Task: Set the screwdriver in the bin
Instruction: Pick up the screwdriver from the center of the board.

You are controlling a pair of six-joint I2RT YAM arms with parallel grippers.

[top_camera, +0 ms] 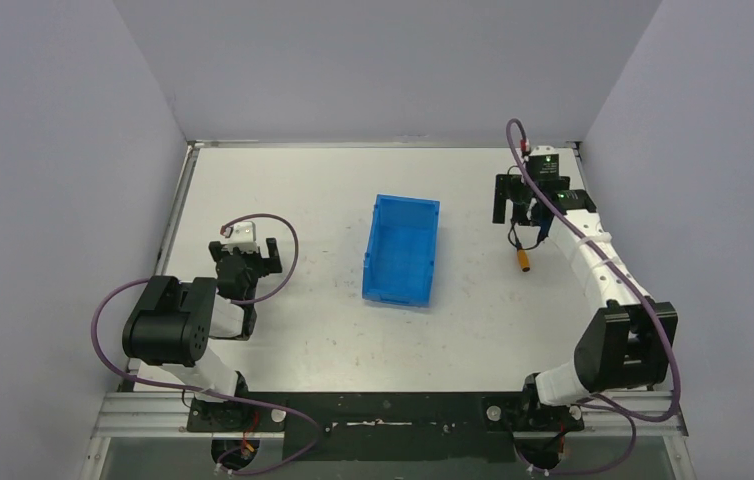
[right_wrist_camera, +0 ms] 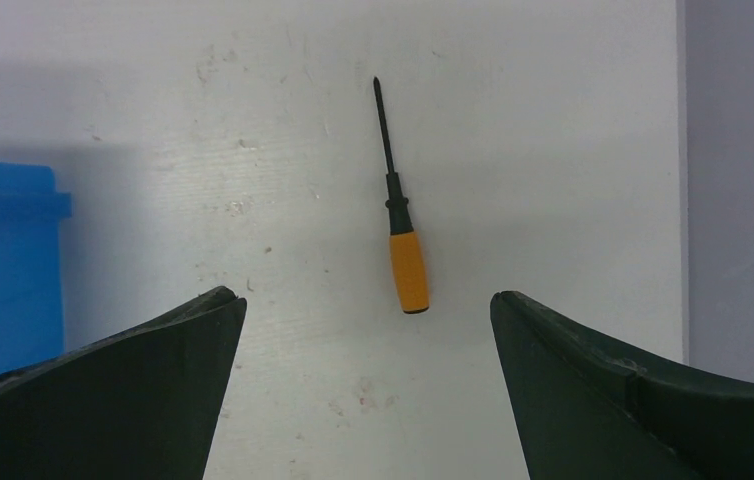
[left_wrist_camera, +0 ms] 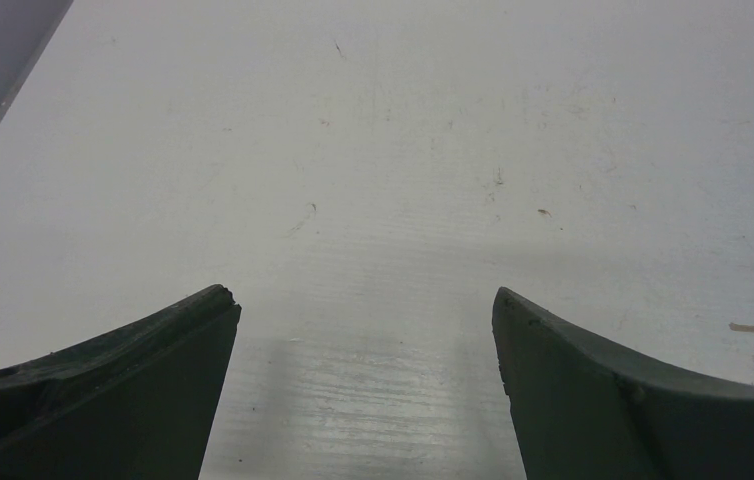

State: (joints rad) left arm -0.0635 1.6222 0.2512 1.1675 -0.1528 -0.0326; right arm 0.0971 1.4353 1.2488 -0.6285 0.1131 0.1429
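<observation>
I need to lower my open right gripper onto the handle's shaft-side end (top_camera: 521,253) (right_wrist_camera: 406,246) and close across it, because the orange handle lies below the gripper, lengthwise between its fingers.
The screwdriver (top_camera: 523,250) lies flat on the white table at the right, orange handle toward the near edge and thin black shaft pointing away. In the right wrist view the screwdriver (right_wrist_camera: 404,250) rests just beyond the fingertips, its handle end close to the gap. My right gripper (top_camera: 536,207) (right_wrist_camera: 363,300) hovers over it, open and holding nothing. The blue bin (top_camera: 405,204) stands at the table's middle, and an edge of the bin (right_wrist_camera: 8,200) shows at the left of the right wrist view. My left gripper (top_camera: 248,262) (left_wrist_camera: 365,300) is open over bare table, far left of the bin.
Grey walls close in the table on the left, back and right. The table's right edge (right_wrist_camera: 681,200) runs a short way right of the screwdriver. A purple cable (top_camera: 513,135) loops above the right wrist.
</observation>
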